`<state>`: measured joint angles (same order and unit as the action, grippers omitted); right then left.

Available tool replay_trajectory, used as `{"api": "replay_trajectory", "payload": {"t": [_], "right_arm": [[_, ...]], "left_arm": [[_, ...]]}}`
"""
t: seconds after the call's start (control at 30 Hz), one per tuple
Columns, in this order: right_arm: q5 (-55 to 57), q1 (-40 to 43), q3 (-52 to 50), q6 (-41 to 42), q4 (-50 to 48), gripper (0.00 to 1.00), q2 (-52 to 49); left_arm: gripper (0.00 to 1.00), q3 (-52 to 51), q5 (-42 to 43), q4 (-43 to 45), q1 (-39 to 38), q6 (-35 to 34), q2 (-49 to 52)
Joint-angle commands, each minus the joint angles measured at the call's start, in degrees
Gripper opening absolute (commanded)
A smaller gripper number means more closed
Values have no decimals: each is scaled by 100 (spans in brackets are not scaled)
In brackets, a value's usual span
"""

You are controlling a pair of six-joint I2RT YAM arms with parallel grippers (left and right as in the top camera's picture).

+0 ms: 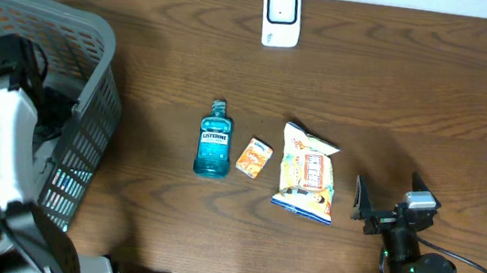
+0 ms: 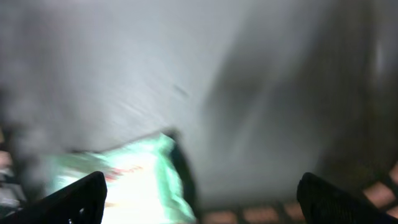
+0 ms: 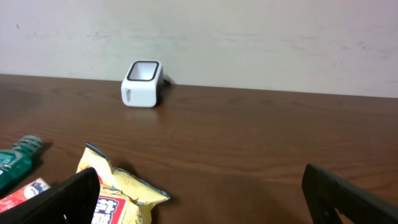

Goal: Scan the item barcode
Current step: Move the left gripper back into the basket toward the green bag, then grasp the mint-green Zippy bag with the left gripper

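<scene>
My open left gripper will next go down and left in its wrist view onto the green and white packet (image 2: 134,183), which lies that way.
The white barcode scanner (image 1: 281,17) stands at the table's far edge and shows in the right wrist view as the scanner (image 3: 142,83). On the table lie a blue Listerine bottle (image 1: 214,140), a small orange packet (image 1: 254,157) and a yellow snack bag (image 1: 307,173). My left arm reaches down into the grey basket (image 1: 98,42). Its gripper (image 2: 208,202) is open over a blurred green and white packet (image 2: 134,183), holding nothing. My right gripper (image 3: 205,199) is open near the table's front right, just right of the snack bag (image 3: 118,193), pointing at the scanner.
The basket fills the left end of the table, with its mesh wall (image 1: 102,130) close to the bottle. A pale wall (image 3: 249,37) rises behind the scanner. Bare brown tabletop (image 1: 414,92) lies between my right gripper and the scanner.
</scene>
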<state>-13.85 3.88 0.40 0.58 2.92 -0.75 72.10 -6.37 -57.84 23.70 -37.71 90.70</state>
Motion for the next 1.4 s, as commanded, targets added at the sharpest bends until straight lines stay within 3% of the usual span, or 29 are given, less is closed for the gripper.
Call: {"api": "replay_trajectory", "payload": {"t": [0.0, 0.1, 0.43, 0.6, 0.9, 1.2, 1.3, 1.37], "right_arm": [[24, -22, -9, -66, 28, 99, 0], [24, -22, -9, -66, 28, 99, 0], [24, -22, -9, -66, 28, 99, 0], [24, -22, -9, -66, 28, 99, 0], [24, -22, -9, -66, 28, 99, 0], [24, -22, -9, -66, 28, 99, 0], [24, -22, -9, -66, 28, 99, 0], [24, -22, -9, -66, 28, 99, 0]], "left_arm": [[98, 31, 1495, -24, 15, 273, 356], [98, 26, 1401, -188, 13, 612, 623], [98, 24, -339, -1491, 7, -1622, 726], [98, -120, -337, -1314, 7, -1624, 741], [98, -911, -339, -173, 9, -1620, 743], [98, -1220, -358, 55, 7, -1622, 743], [77, -1534, -356, 291, 7, -1622, 743], [52, -1644, -358, 313, 7, -1620, 743]]}}
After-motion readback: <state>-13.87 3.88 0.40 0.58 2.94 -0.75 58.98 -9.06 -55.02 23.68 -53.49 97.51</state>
